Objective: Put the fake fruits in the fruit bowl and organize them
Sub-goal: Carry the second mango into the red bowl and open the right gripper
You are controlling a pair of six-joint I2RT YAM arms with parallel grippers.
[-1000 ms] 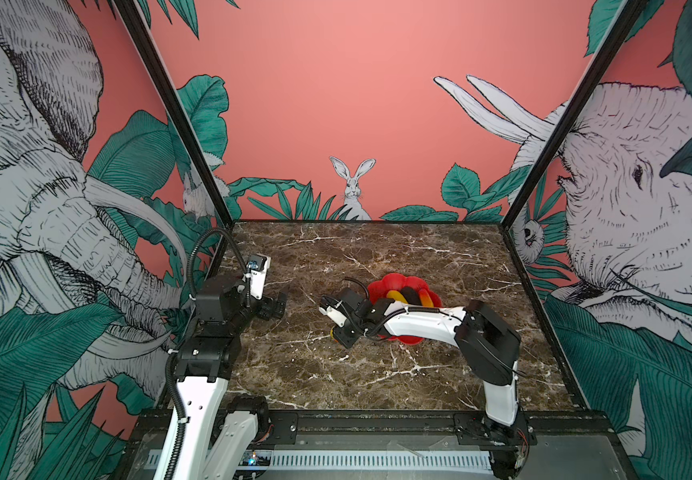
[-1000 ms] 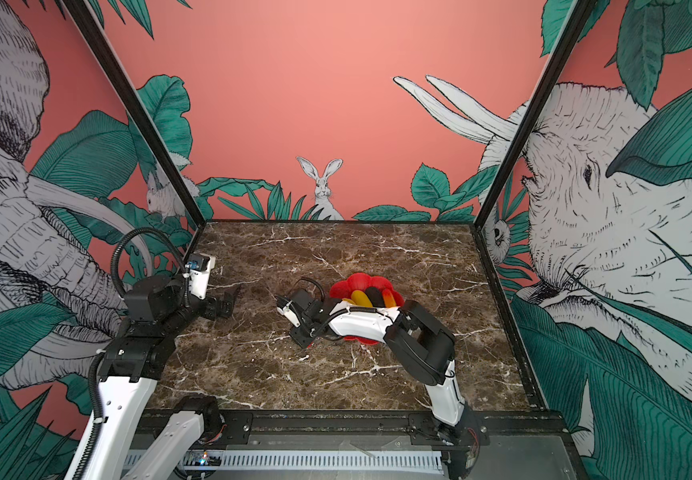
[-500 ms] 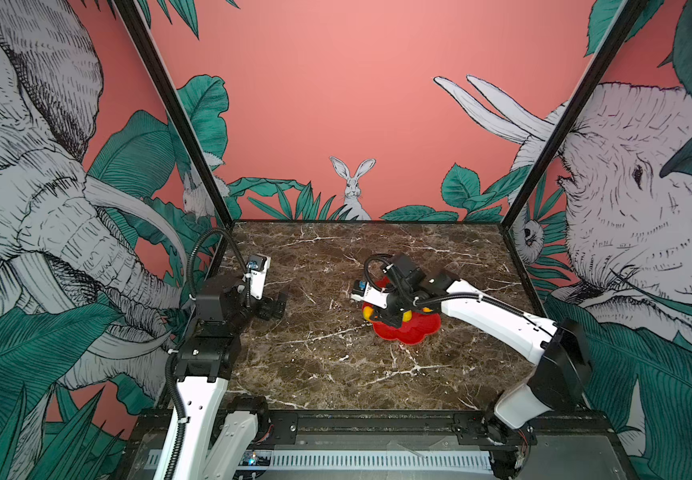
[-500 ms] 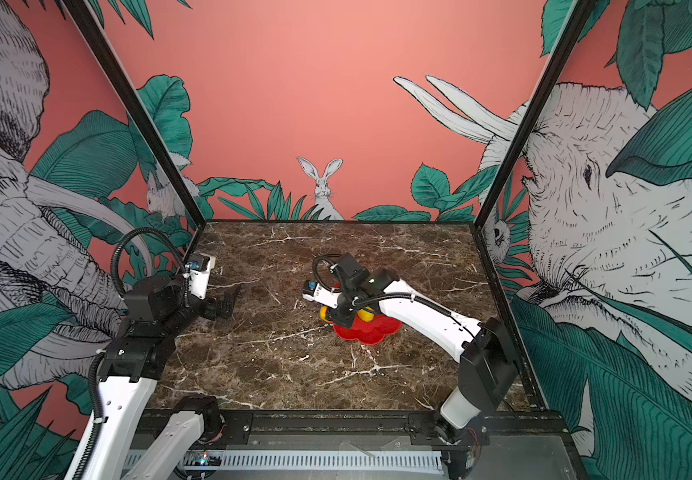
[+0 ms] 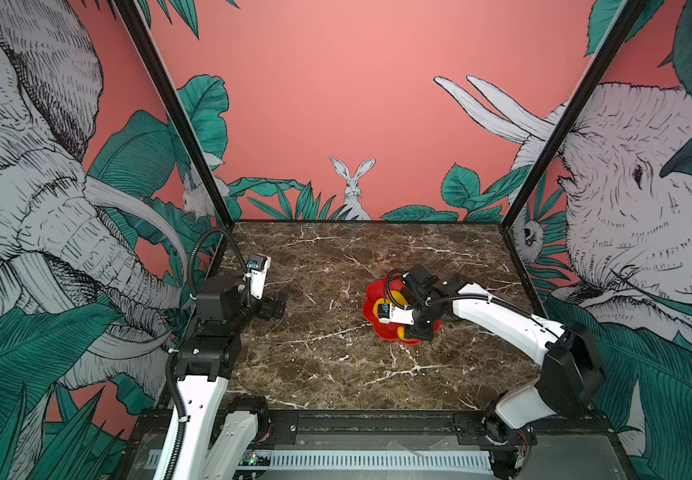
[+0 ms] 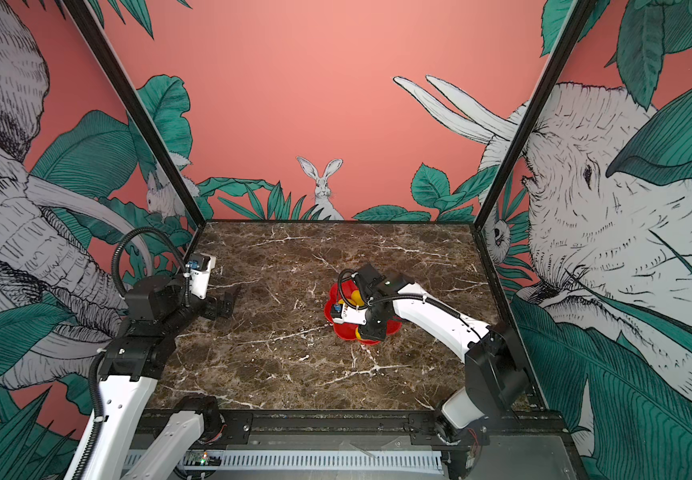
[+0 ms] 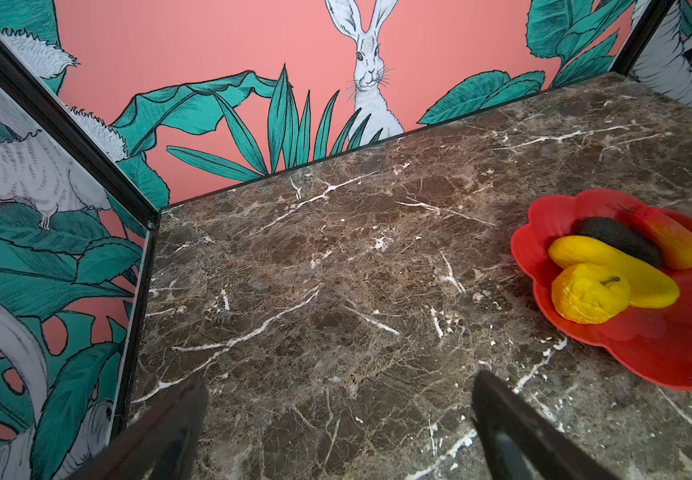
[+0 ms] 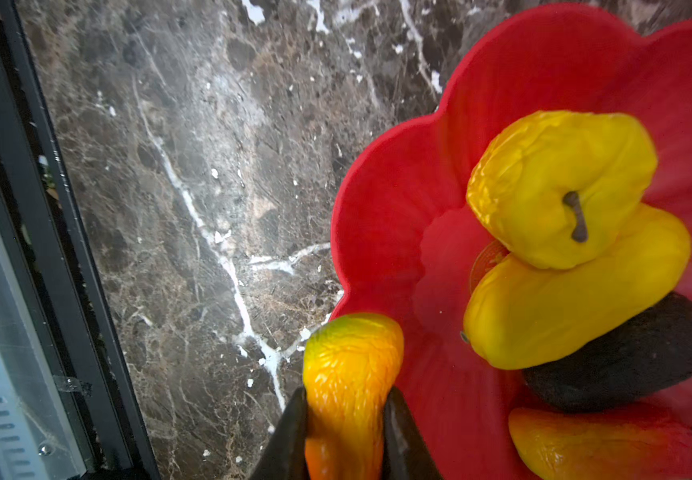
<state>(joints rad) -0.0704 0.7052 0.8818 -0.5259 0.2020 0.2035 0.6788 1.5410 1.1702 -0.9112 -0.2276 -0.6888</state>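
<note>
My right gripper carries the orange-yellow fruit outward past the bowl's rim next, then lowers and releases it on the bowl's bare bottom beside the yellow oval.
The red flower-shaped fruit bowl (image 5: 373, 309) (image 6: 338, 326) stands right of the table's middle. In the right wrist view the bowl (image 8: 398, 199) holds a round yellow fruit with a dark stem (image 8: 556, 187), a long yellow oval (image 8: 564, 311), a dark oval (image 8: 635, 357) and an orange-red one (image 8: 593, 444). My right gripper (image 8: 348, 395) (image 5: 419, 328) is shut on a second orange-yellow fruit (image 8: 352, 357), which hangs over the bowl's near rim. My left gripper (image 7: 340, 380) (image 5: 277, 301) stands open over bare marble at the left. The left wrist view also shows the bowl (image 7: 647, 353).
The brown marble table (image 5: 336, 374) is walled on three sides by printed panels. A black frame rail (image 8: 65, 249) runs along its front edge, well clear of the bowl's near side.
My right arm has swung from the table left of the bowl to above the bowl's near rim, carrying the orange-yellow fruit. The left arm has not moved.
</note>
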